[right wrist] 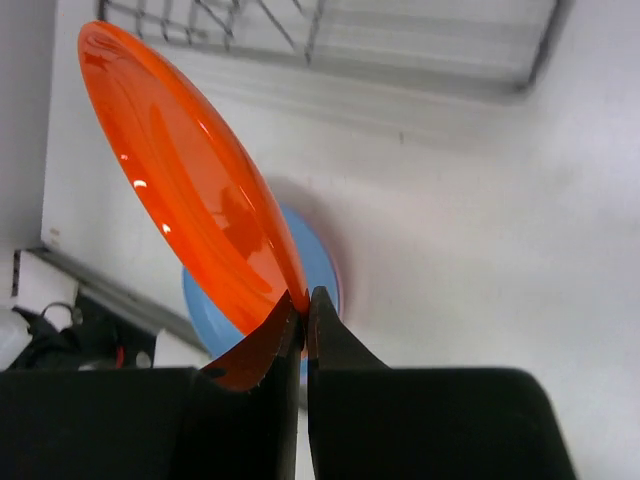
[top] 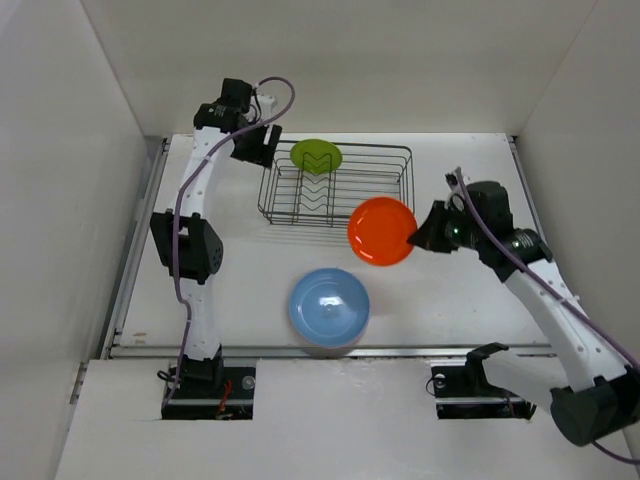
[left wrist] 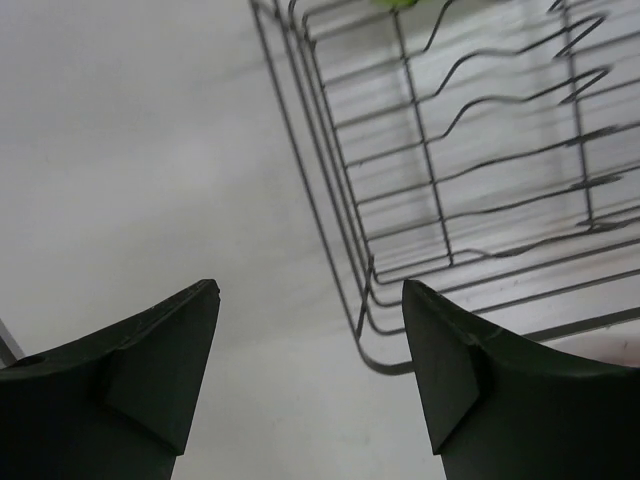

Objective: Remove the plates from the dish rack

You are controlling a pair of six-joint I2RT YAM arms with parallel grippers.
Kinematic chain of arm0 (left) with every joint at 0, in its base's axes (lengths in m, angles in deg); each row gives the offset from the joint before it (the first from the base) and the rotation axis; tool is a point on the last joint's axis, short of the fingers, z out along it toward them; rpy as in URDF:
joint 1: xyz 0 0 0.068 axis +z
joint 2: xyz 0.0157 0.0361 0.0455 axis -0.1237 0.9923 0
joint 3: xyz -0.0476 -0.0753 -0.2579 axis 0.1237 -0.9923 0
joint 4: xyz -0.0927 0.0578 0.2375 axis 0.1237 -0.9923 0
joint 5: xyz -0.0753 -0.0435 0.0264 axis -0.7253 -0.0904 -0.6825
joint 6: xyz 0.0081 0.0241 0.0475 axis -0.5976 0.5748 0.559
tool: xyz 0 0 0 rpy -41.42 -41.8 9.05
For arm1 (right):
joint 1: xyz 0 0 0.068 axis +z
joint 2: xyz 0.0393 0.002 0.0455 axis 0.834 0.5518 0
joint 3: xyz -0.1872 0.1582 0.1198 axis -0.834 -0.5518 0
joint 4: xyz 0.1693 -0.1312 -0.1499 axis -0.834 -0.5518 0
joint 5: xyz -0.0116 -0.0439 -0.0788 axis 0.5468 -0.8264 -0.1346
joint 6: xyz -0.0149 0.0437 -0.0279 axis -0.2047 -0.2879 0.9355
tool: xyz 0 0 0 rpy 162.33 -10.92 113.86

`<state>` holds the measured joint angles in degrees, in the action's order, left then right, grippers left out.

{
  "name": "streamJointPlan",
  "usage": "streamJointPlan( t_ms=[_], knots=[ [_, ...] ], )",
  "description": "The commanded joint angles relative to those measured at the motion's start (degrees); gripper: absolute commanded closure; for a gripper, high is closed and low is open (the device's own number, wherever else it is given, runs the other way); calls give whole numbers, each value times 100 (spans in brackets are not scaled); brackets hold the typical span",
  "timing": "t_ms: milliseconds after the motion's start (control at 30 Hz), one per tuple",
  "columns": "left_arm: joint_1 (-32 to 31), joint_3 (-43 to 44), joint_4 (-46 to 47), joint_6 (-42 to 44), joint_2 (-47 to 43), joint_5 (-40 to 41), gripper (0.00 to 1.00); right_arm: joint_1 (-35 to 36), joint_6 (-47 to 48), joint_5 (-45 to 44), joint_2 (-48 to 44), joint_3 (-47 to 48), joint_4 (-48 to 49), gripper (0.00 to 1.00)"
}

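Note:
The bare table (top: 414,306) (right wrist: 438,302) beside the light blue plate is free, so next I will move my right gripper back and down and put the orange plate on that spot.
The dark wire dish rack (top: 385,190) stands at the back middle of the table. A lime green plate (top: 316,155) stands on edge at its left end. My right gripper (top: 419,236) is shut on the rim of the orange plate (top: 381,231) and holds it in the air in front of the rack; the wrist view shows the plate (right wrist: 190,180) pinched at its edge. The light blue plate (top: 329,304) lies flat near the front edge, with a pink rim showing beneath it (right wrist: 336,290). My left gripper (top: 262,146) is open and empty beside the rack's left end (left wrist: 340,200).
White walls close in the table on the left, back and right. A metal rail (top: 330,350) runs along the table's front edge. The arm bases (top: 205,385) sit below it.

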<state>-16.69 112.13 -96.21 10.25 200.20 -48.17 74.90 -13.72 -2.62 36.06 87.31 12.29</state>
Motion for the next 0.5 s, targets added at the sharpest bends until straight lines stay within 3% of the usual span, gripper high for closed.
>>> streamJointPlan(
  t_ms=[0,167,267,467],
  knots=[
    [-351,-49,1080,290,-655,127,29,-46,-1058,-246,-669,-692,-1091,100],
    [-351,-30,898,-106,-769,181,29,-177,-1939,-579,-1373,-2326,-864,100],
    [-351,-171,529,-168,-971,365,28,-301,-2292,-870,-1374,-2741,-540,100],
    [-351,-1374,273,-168,-1673,550,28,-608,-2538,-1249,-1041,-3014,7,100]
  ],
)
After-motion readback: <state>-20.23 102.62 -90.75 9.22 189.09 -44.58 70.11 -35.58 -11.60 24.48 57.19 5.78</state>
